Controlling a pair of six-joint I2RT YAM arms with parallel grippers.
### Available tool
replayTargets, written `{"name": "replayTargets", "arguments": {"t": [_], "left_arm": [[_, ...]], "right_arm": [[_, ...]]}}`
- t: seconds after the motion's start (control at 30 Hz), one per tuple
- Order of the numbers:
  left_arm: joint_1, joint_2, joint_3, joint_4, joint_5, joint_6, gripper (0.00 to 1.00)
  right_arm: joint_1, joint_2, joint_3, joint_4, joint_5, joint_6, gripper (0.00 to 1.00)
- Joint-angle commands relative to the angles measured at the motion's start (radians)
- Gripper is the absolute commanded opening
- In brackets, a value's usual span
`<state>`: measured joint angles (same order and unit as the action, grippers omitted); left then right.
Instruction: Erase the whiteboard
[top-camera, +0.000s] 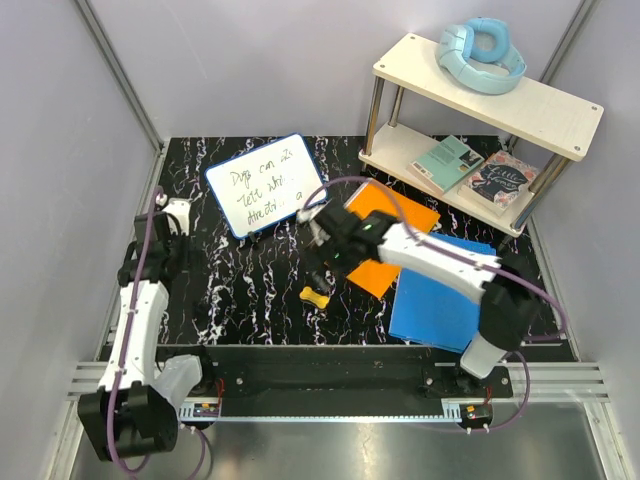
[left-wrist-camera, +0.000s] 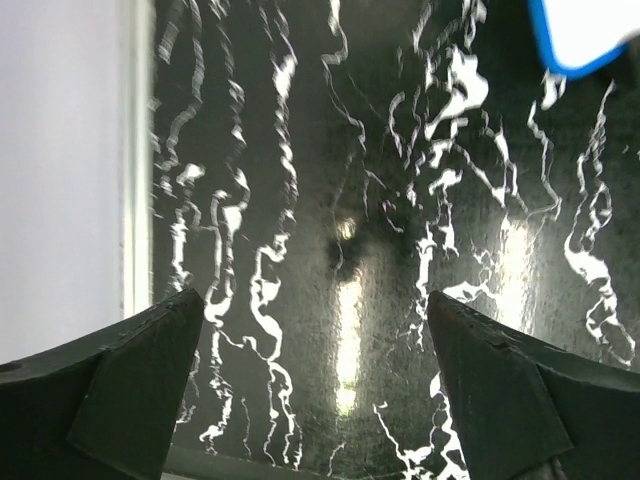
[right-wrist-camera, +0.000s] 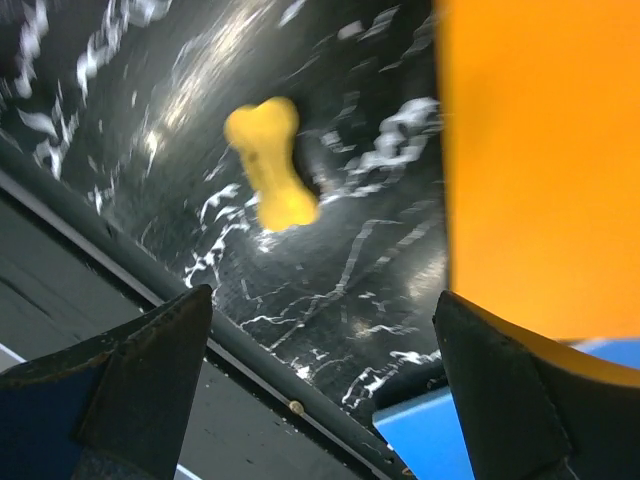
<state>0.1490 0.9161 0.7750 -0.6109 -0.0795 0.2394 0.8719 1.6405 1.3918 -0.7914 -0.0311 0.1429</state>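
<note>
The robot's right gripper should come down and turn its open fingers over the yellow bone-shaped object (top-camera: 315, 298) (right-wrist-camera: 270, 160), because that object lies ahead of them on the bare tabletop.
The whiteboard (top-camera: 265, 185), white with a blue frame and black handwriting, lies at the back left of the black marble table (top-camera: 240, 290). One of its corners shows at the top right of the left wrist view (left-wrist-camera: 585, 35). My left gripper (top-camera: 174, 214) is open and empty over bare table, left of the board (left-wrist-camera: 315, 400). My right gripper (top-camera: 322, 260) is open and empty, hovering near the board's right corner, above a small yellow bone-shaped object (top-camera: 314, 297). The right wrist view shows that object (right-wrist-camera: 270, 165) ahead of the open jaws (right-wrist-camera: 320, 390).
An orange folder (top-camera: 385, 235) and a blue folder (top-camera: 440, 295) lie to the right; both show in the right wrist view (right-wrist-camera: 540, 160) (right-wrist-camera: 430, 440). A two-level shelf (top-camera: 490, 95) at the back right holds blue headphones (top-camera: 480, 55) and books (top-camera: 445, 162).
</note>
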Motion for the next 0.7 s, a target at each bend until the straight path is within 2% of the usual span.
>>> {"name": "replayTargets", "arguments": {"t": [0.0, 0.13, 0.27, 0.6, 0.67], "left_arm": [[0.001, 0.061, 0.024, -0.012, 0.073, 0.006, 0.99], [0.001, 0.098, 0.043, -0.023, 0.103, 0.015, 0.99], [0.001, 0.141, 0.059, -0.026, 0.098, 0.020, 0.99], [0.001, 0.182, 0.069, -0.024, 0.089, 0.032, 0.99], [0.001, 0.181, 0.067, -0.023, 0.083, 0.038, 0.99]], "right_arm": [[0.136, 0.137, 0.044, -0.082, 0.056, -0.120, 0.97], [0.141, 0.248, 0.087, -0.072, 0.002, -0.195, 0.85], [0.142, 0.337, 0.148, -0.066, -0.036, -0.230, 0.84], [0.144, 0.444, 0.233, -0.049, -0.038, -0.299, 0.84], [0.142, 0.467, 0.251, -0.052, -0.053, -0.302, 0.76]]}}
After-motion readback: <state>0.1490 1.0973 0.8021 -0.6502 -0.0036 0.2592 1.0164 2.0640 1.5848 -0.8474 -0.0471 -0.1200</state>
